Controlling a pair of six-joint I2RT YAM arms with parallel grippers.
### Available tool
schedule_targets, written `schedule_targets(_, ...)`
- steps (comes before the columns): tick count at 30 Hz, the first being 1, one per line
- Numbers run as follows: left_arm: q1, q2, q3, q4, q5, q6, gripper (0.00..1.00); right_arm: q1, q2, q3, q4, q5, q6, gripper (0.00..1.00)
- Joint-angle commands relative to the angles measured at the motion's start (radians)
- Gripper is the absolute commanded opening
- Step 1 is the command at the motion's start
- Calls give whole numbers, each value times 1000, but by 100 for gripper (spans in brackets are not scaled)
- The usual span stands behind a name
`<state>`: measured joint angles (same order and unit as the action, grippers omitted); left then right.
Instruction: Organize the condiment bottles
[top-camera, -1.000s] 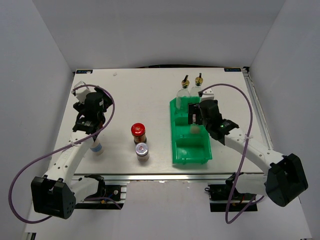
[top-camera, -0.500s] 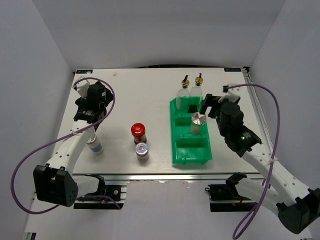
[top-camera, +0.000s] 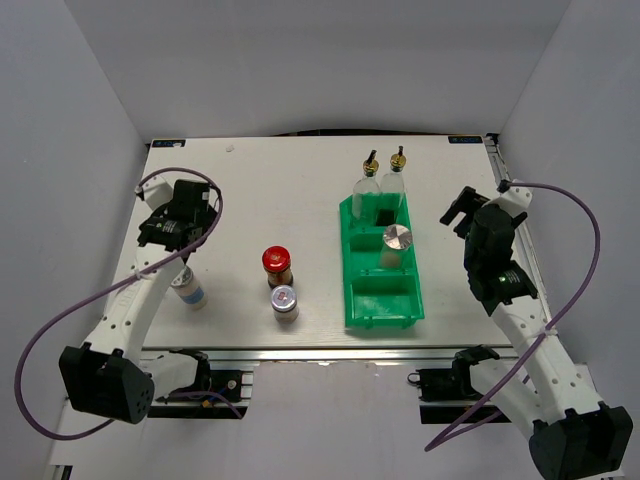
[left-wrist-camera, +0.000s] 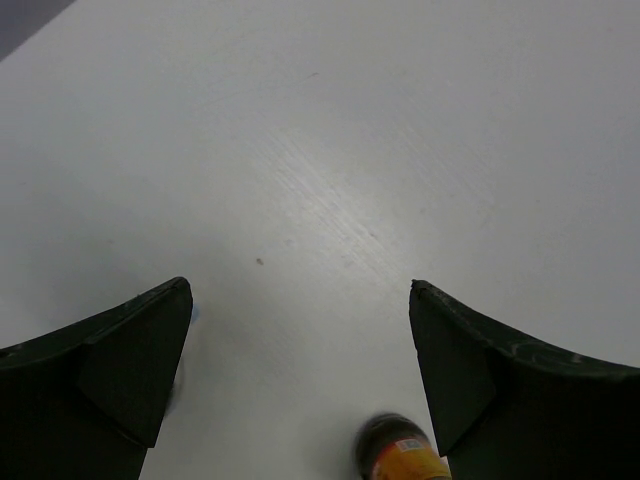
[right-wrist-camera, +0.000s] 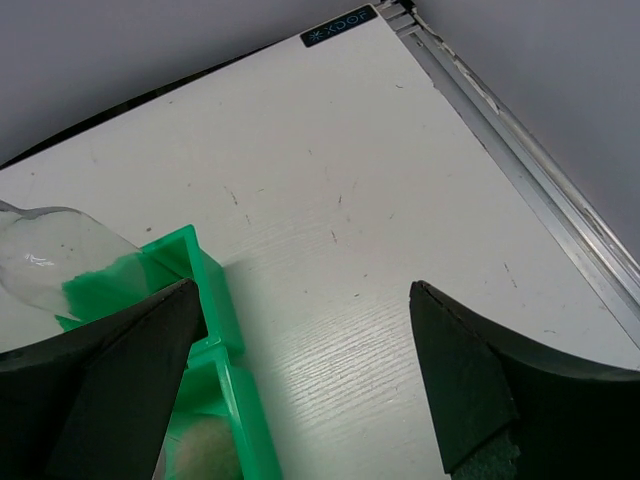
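The left gripper should move down and back toward the robot's base, and it should lower its open fingers around the blue-labelled silver-lidded jar (top-camera: 189, 288).
Two tall clear glass bottles (top-camera: 369, 182) (top-camera: 397, 174) with gold-black spouts stand at the far end of the green bin (top-camera: 350, 290). One silver-lidded jar (top-camera: 397, 240) stands in the bin's middle compartment. Another silver-lidded jar (top-camera: 285, 299) and the dark red-capped jar (top-camera: 276, 261) stand on the table left of the bin. A third jar (top-camera: 189, 293), with a blue label, stands at the left, partly under my left arm. My left gripper (top-camera: 170, 232) (left-wrist-camera: 300, 287) is open and empty above the table; the dark jar (left-wrist-camera: 400, 455) shows at its view's bottom. My right gripper (top-camera: 462, 208) (right-wrist-camera: 302, 288) is open and empty, right of the bin (right-wrist-camera: 215, 310).
The bin's near compartment (top-camera: 385, 300) holds nothing. A metal rail (top-camera: 515, 215) runs along the table's right edge, close to my right gripper. Grey walls stand on three sides. One glass bottle (right-wrist-camera: 50, 250) shows at the right wrist view's left edge.
My right gripper has let go of the silver-lidded jar in the bin's middle compartment and drawn back to the right. My left gripper has shifted a little and sunk slightly.
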<state>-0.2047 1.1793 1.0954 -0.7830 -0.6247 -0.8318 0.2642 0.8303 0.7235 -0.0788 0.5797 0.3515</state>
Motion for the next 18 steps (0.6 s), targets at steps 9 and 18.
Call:
schedule_targets(9, 7, -75, -52, -294, -148, -66, 98, -19, 24, -10, 63, -80, -6, 89)
schedule_targets(18, 10, -64, -127, -299, -110, -69, 98, -25, 32, -13, 67, -121, -17, 89)
